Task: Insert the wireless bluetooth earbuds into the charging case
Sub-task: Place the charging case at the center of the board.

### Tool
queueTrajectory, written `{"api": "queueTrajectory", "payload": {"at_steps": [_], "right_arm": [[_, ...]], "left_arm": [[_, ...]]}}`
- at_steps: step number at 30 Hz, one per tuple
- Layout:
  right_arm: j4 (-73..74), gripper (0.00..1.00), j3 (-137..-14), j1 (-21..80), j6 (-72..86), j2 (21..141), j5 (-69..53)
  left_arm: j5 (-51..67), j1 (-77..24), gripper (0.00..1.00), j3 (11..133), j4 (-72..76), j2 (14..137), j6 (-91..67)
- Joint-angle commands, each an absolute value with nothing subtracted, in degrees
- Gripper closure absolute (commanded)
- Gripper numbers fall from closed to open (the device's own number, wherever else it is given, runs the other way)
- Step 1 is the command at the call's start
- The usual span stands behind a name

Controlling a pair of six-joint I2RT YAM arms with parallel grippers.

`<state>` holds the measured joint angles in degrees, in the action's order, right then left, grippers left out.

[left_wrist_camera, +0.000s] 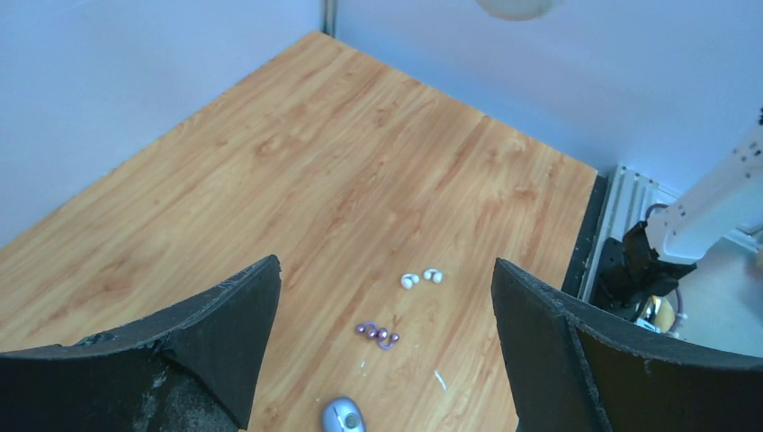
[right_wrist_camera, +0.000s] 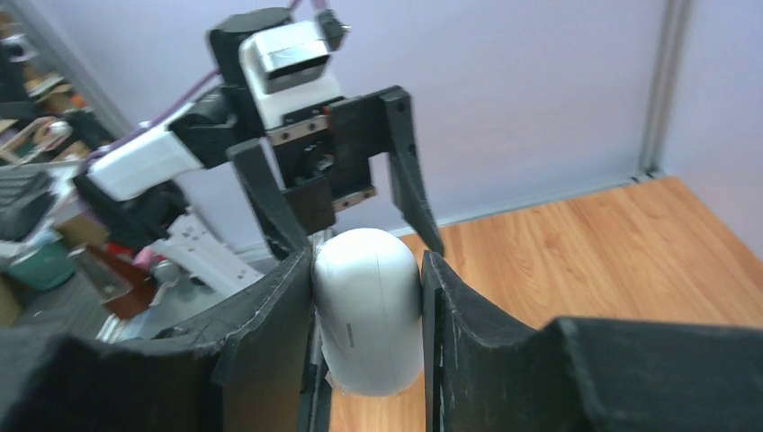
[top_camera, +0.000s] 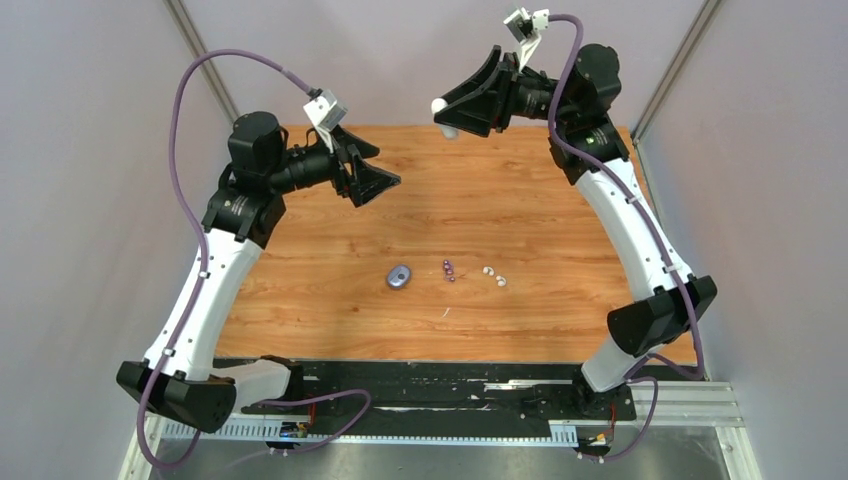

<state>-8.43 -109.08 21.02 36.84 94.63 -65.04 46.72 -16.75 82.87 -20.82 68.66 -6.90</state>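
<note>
The white earbuds go into the white oval charging case [right_wrist_camera: 369,310], so my right gripper should swing it back toward my base and down onto the tabletop beside them.
My right gripper [top_camera: 447,115] is raised high over the table's far edge and is shut on a white oval charging case [right_wrist_camera: 369,310], pinched between both pads. My left gripper [top_camera: 385,168] hangs open and empty at the back left, facing the right one; its fingers [right_wrist_camera: 405,171] show beyond the case in the right wrist view. On the table lie two dark purple earbuds [top_camera: 448,268] [left_wrist_camera: 378,334] and two white earbuds [top_camera: 494,275] [left_wrist_camera: 420,279]. Both pairs sit far below my left gripper [left_wrist_camera: 385,265]. The white case [left_wrist_camera: 517,7] peeks in at the top edge.
A small blue-grey oval case [top_camera: 399,276] [left_wrist_camera: 343,417] lies left of the purple earbuds. A tiny white scrap [top_camera: 446,313] sits nearer the front edge. Grey walls enclose the wooden table [top_camera: 330,230] on three sides; a black rail [top_camera: 430,385] runs along the front.
</note>
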Motion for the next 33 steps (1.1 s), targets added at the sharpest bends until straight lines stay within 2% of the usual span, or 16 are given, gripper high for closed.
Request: {"api": "queueTrajectory", "payload": {"at_steps": [1,4,5,8,14,17,21,23,25,26,27,29,31,32,33], "right_arm": [[17.9,1.00,-108.6,23.1,8.9,92.4,-50.2],[25.5,1.00,-95.3,27.7,-12.5,86.9,-33.2],[26.2,1.00,-86.9,28.7,-18.1,85.1,-29.1],[31.6,1.00,-72.6,31.9,-30.9,83.3,-17.1],[31.1,1.00,-52.7,33.9,-35.6,79.1,-14.3],[30.5,1.00,-47.6,36.4,-36.5,79.0,-14.3],[29.0,0.98,-44.3,40.3,-34.3,80.5,-13.8],[27.4,0.88,-43.6,41.5,-32.9,81.3,-13.5],[25.8,0.84,-44.2,41.7,-30.7,82.6,-13.4],[25.6,0.78,-44.8,41.7,-30.0,83.9,-14.0],[25.7,0.64,-45.4,41.7,-29.9,84.5,-14.6],[28.4,0.51,-48.1,41.5,-30.0,84.3,-16.2],[33.6,0.39,-52.0,38.2,-29.9,82.1,-23.4],[36.3,0.31,-53.8,35.6,-29.3,80.5,-27.4],[37.7,0.18,-54.7,32.6,-28.9,78.5,-32.3]], "left_arm": [[40.5,-17.8,0.08,84.2,-23.4,70.1,-5.4],[36.3,-17.8,0.08,82.3,-28.1,70.1,-4.7],[35.3,-17.8,0.07,81.8,-29.2,70.1,-4.6],[30.6,-17.8,0.08,79.3,-34.5,70.3,-3.5],[21.8,-17.8,0.07,71.0,-35.6,67.8,-4.1],[16.0,-17.7,0.07,68.7,-37.8,67.4,-8.5],[14.8,-17.5,0.06,64.8,-38.9,67.3,-12.3],[15.2,-17.4,0.06,63.6,-38.5,67.8,-13.7],[16.2,-17.4,0.07,63.1,-38.0,68.5,-14.8],[16.5,-17.4,0.07,63.0,-37.7,68.7,-15.4],[17.2,-17.4,0.07,62.7,-37.1,69.1,-15.6],[18.6,-17.4,0.07,62.2,-36.0,69.3,-15.8],[20.6,-17.4,0.06,61.5,-35.1,69.0,-15.9],[22.8,-17.4,0.06,61.1,-34.0,68.5,-16.1],[23.9,-17.4,0.04,59.9,-33.2,68.1,-16.2]]}}
